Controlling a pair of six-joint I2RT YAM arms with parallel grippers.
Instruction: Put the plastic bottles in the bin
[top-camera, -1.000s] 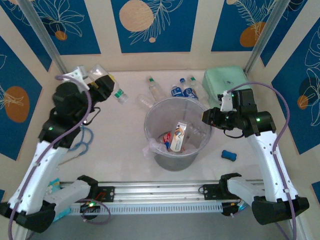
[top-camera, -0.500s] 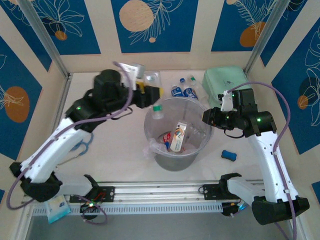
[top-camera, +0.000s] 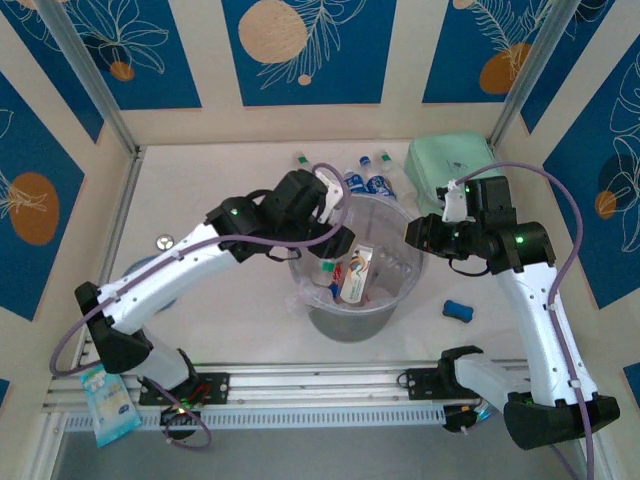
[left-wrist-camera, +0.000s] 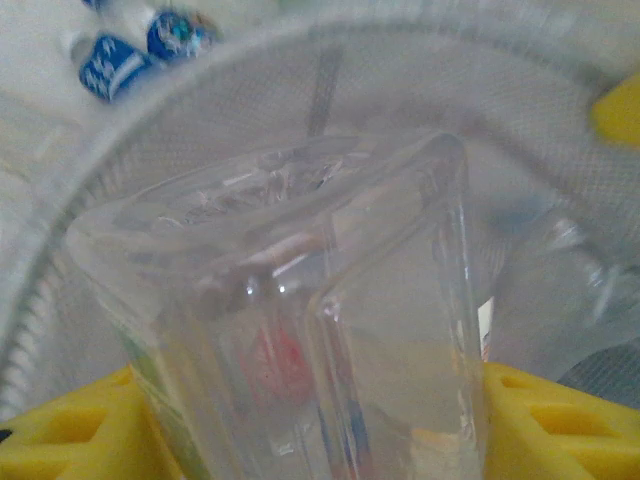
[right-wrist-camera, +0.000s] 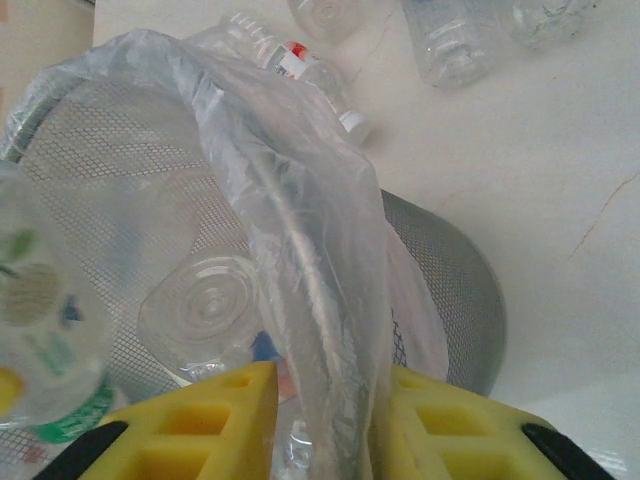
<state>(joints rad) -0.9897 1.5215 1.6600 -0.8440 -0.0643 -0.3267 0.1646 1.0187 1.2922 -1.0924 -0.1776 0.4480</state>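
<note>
I will move my left gripper farther in over the open middle of the bin and let go of the bottle there. The bottle's green cap already points down inside the bin's rim.
The grey mesh bin stands mid-table with a clear bag lining it. Over its left rim my left gripper is shut on a clear plastic bottle, green cap pointing down into the bin. In the left wrist view that bottle sits between the yellow pads. My right gripper is shut on the bin's right rim, pinching the bag between its fingers. Another bottle lies inside the bin. Several more bottles lie on the table behind the bin.
A mint-green case sits at the back right, close to the right arm. A small blue block lies right of the bin. A white and orange pack rests inside the bin. A small packet lies at the near left.
My left arm has swung from the back left of the table to over the bin, carrying the green-capped bottle. The right arm has not moved.
</note>
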